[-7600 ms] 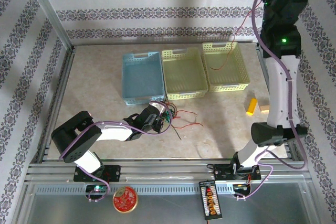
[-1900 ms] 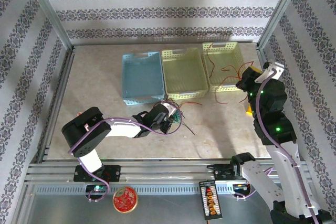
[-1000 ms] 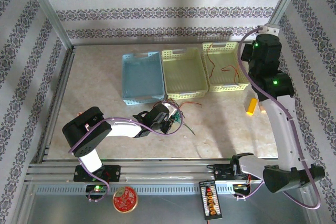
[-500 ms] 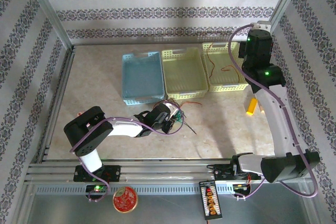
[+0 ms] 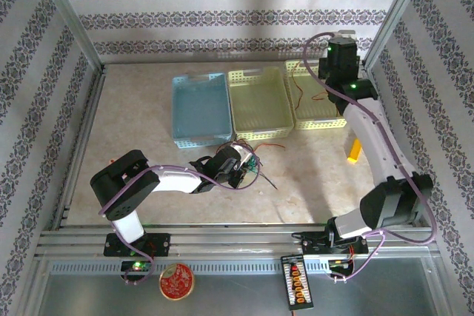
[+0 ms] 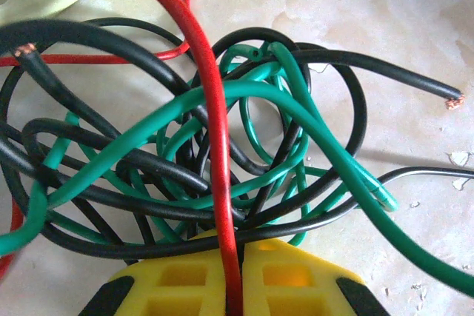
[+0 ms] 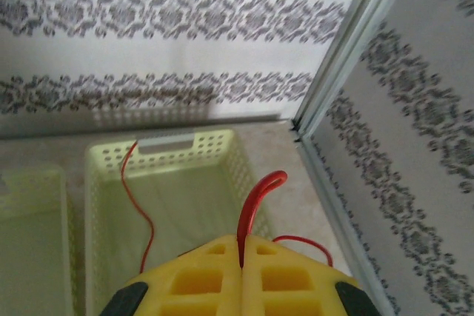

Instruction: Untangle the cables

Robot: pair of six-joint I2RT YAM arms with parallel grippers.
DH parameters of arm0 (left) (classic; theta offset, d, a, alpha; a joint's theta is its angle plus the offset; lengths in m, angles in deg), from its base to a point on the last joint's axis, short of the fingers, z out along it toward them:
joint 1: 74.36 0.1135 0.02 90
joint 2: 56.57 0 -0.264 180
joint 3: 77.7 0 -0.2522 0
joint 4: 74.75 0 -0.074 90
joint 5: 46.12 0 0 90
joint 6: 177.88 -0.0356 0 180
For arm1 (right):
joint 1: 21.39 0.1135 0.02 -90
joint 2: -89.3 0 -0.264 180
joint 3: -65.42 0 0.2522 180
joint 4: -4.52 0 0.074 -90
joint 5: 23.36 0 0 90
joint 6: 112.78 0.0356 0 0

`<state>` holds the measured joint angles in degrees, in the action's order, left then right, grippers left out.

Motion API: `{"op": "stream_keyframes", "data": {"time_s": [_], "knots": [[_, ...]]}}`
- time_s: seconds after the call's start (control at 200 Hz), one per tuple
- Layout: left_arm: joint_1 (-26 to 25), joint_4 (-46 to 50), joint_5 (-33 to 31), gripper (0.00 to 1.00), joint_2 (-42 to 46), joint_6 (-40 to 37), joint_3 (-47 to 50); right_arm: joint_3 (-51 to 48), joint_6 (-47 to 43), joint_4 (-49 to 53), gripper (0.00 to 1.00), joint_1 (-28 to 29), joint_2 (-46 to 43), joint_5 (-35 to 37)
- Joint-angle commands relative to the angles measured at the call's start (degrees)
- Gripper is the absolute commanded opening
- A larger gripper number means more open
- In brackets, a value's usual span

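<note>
The right gripper lowers the red cable toward the open bottom of the yellow basket point(image 5: 318, 105) point(image 7: 196, 209) beneath it next. It releases it, since a thin red cable already hangs there.
A tangle of red, black and green cables point(image 5: 250, 160) lies on the table in front of the middle basket. My left gripper point(image 5: 235, 166) sits low at its left side. In the left wrist view the tangle point(image 6: 222, 146) is close up, and my left gripper point(image 6: 235, 275) is shut on a red cable point(image 6: 211, 94) that runs up between the yellow fingers. My right gripper point(image 5: 331, 64) is raised over the right yellow basket point(image 5: 320, 122). It point(image 7: 241, 253) is shut on a red cable point(image 7: 258, 197) that loops above the basket point(image 7: 167, 140). A thin red cable point(image 5: 297, 88) hangs into that basket.
A blue basket point(image 5: 200, 138) and a middle yellow basket point(image 5: 261, 132) stand beside the right one at the back. A yellow block point(image 5: 355, 150) lies on the table at the right. A metal frame post point(image 7: 337, 72) and patterned walls close the far right corner.
My right arm has swung from the right side down and back-left to above the right yellow basket, carrying the red cable. The left arm has shifted a little to the right, and the tangle's red cables have moved.
</note>
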<state>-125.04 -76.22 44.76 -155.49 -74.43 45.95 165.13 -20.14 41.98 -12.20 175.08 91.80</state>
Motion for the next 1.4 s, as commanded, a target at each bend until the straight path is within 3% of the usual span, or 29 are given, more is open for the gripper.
{"op": "stream_keyframes", "data": {"time_s": [0.0, 0.395, 0.445, 0.52, 0.62, 0.805, 1.06, 1.194, 1.394], "knots": [[-1.92, 8.1, 1.23, 0.0, -2.51, -0.09, 1.87, 0.7, 2.49, -0.94, 0.0, 0.51, 3.09, -3.45], [-2.32, 7.93, -0.48, 0.0, -1.36, 0.17, 3.1, 2.0, 7.76, -0.5, 0.0, -0.56, 16.38, -7.76], [-2.41, 7.85, -0.86, 0.0, -1.16, 0.17, 3.17, 1.34, 8.82, -0.8, 0.08, -0.8, 17.36, -8.26], [-2.58, 7.84, -1.21, 0.0, -1.11, 0.26, 3.21, -0.57, 10.5, -1.86, 0.33, -1.19, 17.55, -10.2], [-2.83, 7.97, -1.5, 0.0, -1.1, 0.26, 3.13, -4.37, 12.23, -5.09, 0.42, -1.37, 14.96, -12.76], [-3.03, 7.71, -1.93, 0.0, -0.92, 0.35, 3.29, -11.21, 14.61, -7.16, 0.44, 0.18, 4.74, -14.51], [-3.03, 6.66, -2.38, 0.0, -0.45, 0.35, 3.9, -28.18, 15.6, -6.33, 0.45, 11.76, -8.83, -25.32], [-3.03, 4.62, -2.11, 0.0, 1.79, 0.2, 5.97, -35.81, 19.64, -7.0, 0.45, 16.87, -10.24, -27.05], [-2.26, -1.48, 1.89, 0.0, 12.57, -2.29, 13.24, -41.96, 26.97, -11.36, 0.45, 18.46, -8.43, -30.63]]}}
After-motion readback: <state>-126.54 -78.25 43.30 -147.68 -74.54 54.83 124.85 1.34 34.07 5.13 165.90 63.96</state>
